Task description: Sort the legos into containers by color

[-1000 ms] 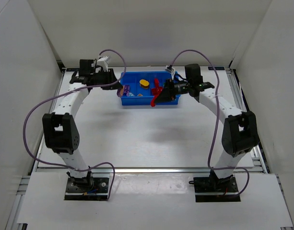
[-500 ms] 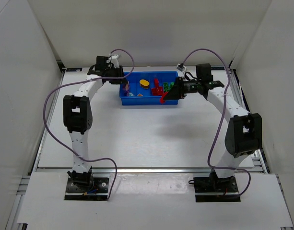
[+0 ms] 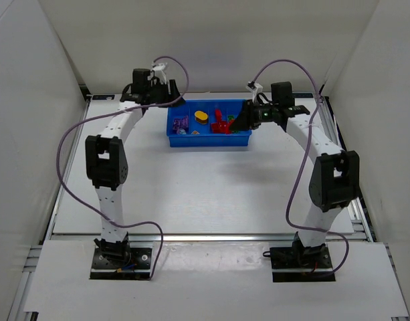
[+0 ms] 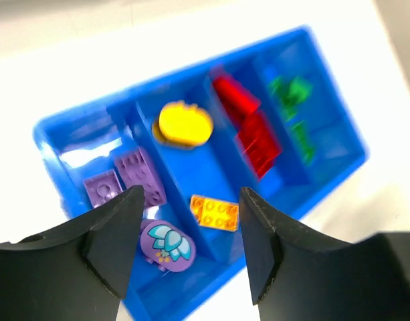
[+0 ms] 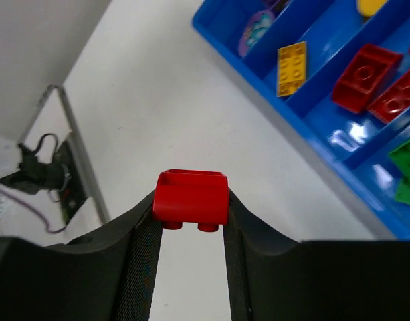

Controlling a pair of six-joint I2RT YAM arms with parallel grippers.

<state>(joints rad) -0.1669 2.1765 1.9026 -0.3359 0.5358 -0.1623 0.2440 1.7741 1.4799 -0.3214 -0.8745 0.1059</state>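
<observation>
I should next move my right gripper to the left in the top view and down over the red bricks' section of the tray and let go of the lego there, because its colour matches.
The blue tray (image 3: 209, 139) stands at the back centre of the table, with four compartments side by side. In the left wrist view, the tray (image 4: 51, 144) holds purple legos (image 4: 141, 177), a yellow round one (image 4: 184, 124), an orange brick (image 4: 215, 210), red bricks (image 4: 255, 137) and green ones (image 4: 291, 93), the yellow and orange sharing a compartment and each other colour in its own. My left gripper (image 4: 191, 200) is open and empty above the tray's left half (image 3: 174, 101). My right gripper (image 5: 191, 200) is shut on a red lego (image 5: 191, 197), held in the air near the tray's right end (image 3: 237, 124).
In the right wrist view the tray (image 5: 305, 127) lies to the upper right, with white table beneath the held brick. White walls close in the table at the back and both sides. A metal rail (image 3: 205, 236) runs along the table's near edge.
My left gripper has swung right from the tray's left edge to above the tray's left end. My right gripper has carried the red lego from the tray's front edge toward its right end.
</observation>
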